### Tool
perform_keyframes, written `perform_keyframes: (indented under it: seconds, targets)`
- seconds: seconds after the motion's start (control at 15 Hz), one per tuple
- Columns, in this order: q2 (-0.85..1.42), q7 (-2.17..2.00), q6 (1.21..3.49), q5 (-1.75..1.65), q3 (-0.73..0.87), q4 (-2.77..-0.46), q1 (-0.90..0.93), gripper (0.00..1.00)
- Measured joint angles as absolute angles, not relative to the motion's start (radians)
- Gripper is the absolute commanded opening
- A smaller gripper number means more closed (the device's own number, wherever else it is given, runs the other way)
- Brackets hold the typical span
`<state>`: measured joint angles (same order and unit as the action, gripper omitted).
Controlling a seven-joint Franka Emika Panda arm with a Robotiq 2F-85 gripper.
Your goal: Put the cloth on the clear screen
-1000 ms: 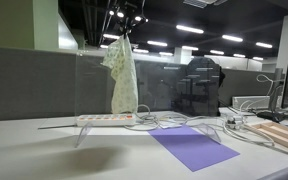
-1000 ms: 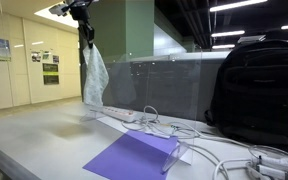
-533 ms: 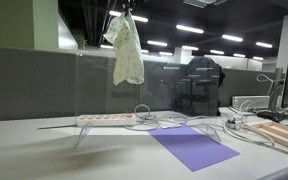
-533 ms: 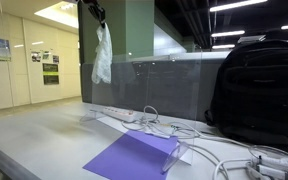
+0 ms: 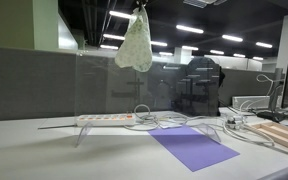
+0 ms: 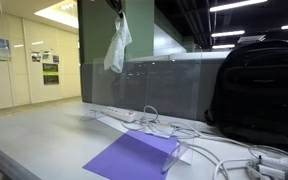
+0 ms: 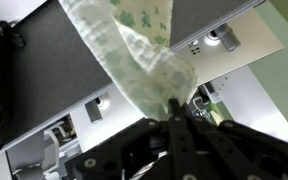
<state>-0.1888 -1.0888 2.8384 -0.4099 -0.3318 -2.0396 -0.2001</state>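
Only the cloth's lower end reaches the clear screen's top edge (image 5: 150, 55), so my gripper lowers and tilts over that edge next, then releases the cloth there.
A pale cloth with a green pattern (image 5: 135, 46) hangs from my gripper (image 5: 140, 6) high above the table, at the top edge of both exterior views (image 6: 116, 44). The clear screen (image 5: 124, 85) stands upright on the table below it, its top edge about level with the cloth's lower end (image 6: 149, 85). In the wrist view my gripper (image 7: 176, 112) is shut on the cloth (image 7: 134, 55), which spreads away from the fingertips.
A white power strip (image 5: 104, 119) with tangled cables lies at the screen's foot. A purple sheet (image 5: 192, 147) lies on the table in front. A black backpack (image 6: 259, 90) stands beside the screen. Grey partition walls run behind.
My gripper has lifted the cloth higher and carried it sideways along the screen; the cloth now hangs with its lower end about level with the screen's top edge, still in front of it.
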Motion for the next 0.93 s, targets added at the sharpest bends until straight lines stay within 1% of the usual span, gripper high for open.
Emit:
perform_keyframes:
  seconds: [0.27, 0.87, 0.93]
  targets:
    - [-0.134, -1.179, 2.822, -0.480, -0.355, -2.019, -0.254, 0.00]
    - [-0.058, -1.264, 2.745, -0.514, -0.360, -2.016, -0.267, 0.00]
    - [-0.055, -1.272, 2.739, -0.514, -0.359, -2.016, -0.269, 0.26]
